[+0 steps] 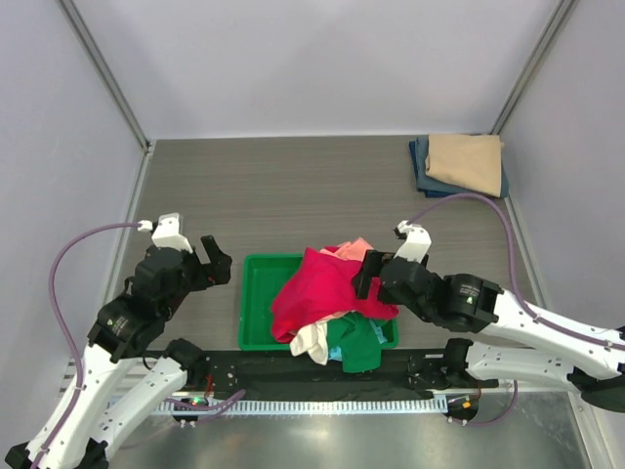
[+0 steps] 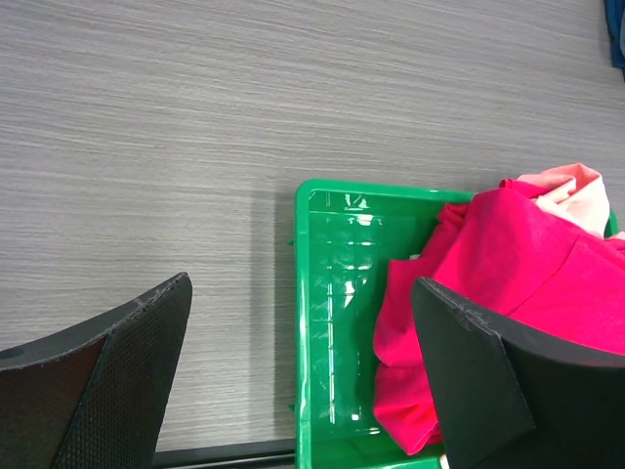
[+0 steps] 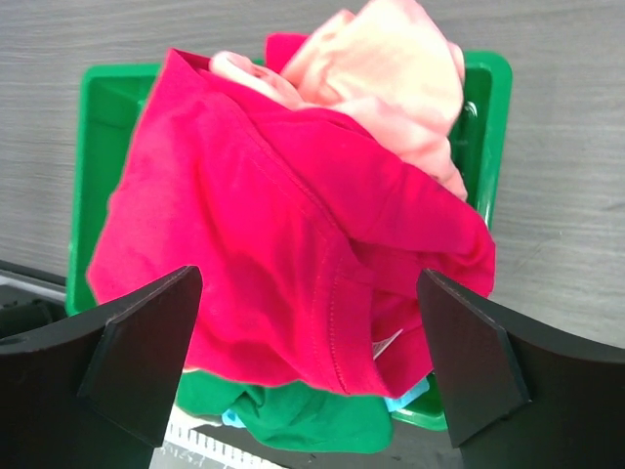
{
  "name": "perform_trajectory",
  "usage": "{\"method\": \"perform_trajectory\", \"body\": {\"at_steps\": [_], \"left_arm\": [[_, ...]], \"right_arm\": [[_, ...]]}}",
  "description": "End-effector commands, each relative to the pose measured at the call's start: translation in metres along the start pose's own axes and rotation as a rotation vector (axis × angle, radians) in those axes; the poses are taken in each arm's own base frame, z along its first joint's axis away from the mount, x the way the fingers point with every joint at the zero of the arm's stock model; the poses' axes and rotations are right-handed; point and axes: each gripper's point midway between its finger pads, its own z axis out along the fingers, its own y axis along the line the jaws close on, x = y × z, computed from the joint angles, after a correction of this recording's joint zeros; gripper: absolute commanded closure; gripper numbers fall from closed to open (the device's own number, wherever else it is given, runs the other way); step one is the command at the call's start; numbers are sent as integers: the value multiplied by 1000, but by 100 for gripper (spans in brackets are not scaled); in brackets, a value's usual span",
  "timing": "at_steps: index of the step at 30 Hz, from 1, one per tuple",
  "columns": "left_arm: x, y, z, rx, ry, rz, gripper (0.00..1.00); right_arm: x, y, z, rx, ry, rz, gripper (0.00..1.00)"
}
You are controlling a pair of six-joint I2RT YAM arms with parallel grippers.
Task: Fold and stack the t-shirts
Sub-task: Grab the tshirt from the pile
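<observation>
My right gripper sinks straight down onto the red shirt's stitched seam (image 1: 344, 292) (image 3: 326, 252) next and closes there, since this shirt lies uncovered on top of the heap.
A heap of t-shirts lies in a green tray (image 1: 256, 303). The crimson-red shirt (image 1: 317, 288) is on top, with a salmon-pink one (image 1: 354, 248) behind it, a white one (image 1: 311, 342) and a green one (image 1: 355, 347) spilling over the near edge. A folded tan shirt (image 1: 466, 161) lies on a folded navy one (image 1: 422, 161) at the far right. My right gripper (image 1: 363, 276) is open right above the red shirt (image 3: 293, 244). My left gripper (image 1: 217, 262) is open and empty, left of the tray (image 2: 332, 322).
White walls with metal posts enclose the wooden table. A black rail with a white ruler strip (image 1: 322, 403) runs along the near edge under the tray. A bit of light blue cloth (image 3: 405, 399) peeks under the red shirt.
</observation>
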Motion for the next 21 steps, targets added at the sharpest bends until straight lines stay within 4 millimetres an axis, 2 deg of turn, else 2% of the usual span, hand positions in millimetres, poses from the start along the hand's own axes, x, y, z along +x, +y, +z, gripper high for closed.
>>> {"method": "perform_trajectory", "body": {"at_steps": [1, 3, 9, 10, 11, 12, 14, 15, 16, 19, 20, 21], "left_arm": [[-8, -3, 2, 10, -31, -1, 6], [-8, -4, 1, 16, -31, 1, 7], [-8, -4, 0, 21, -39, -2, 7], [-8, -4, 0, 21, -39, -3, 7], [-8, -4, 1, 21, -39, -3, 7], [-8, -4, 1, 20, -37, -3, 7], [-7, -4, 2, 17, -32, -1, 7], [-7, -4, 2, 18, -33, -1, 7], [-7, -4, 2, 16, -31, 0, 7], [-6, -4, 3, 14, -29, -1, 7], [-6, -4, 3, 14, -27, 0, 7], [-6, -3, 3, 12, -28, 0, 7]], "right_arm": [[7, -4, 8, 44, 7, 56, 4], [13, -6, 13, 61, 22, 48, 7], [24, -3, 23, 55, 48, 29, 29], [25, -1, 23, 45, 54, 26, 42], [23, 3, 23, 28, 49, 30, 50], [23, 4, 23, 22, 50, 31, 62], [19, 13, 21, -13, 49, 18, 76], [18, 16, 21, -23, 50, 13, 94], [16, 20, 20, -35, 49, 11, 99], [-5, 46, 16, -104, 11, -12, 99], [-33, 63, 6, -137, -45, -33, 99], [-47, 73, 5, -143, -66, -52, 99]]}}
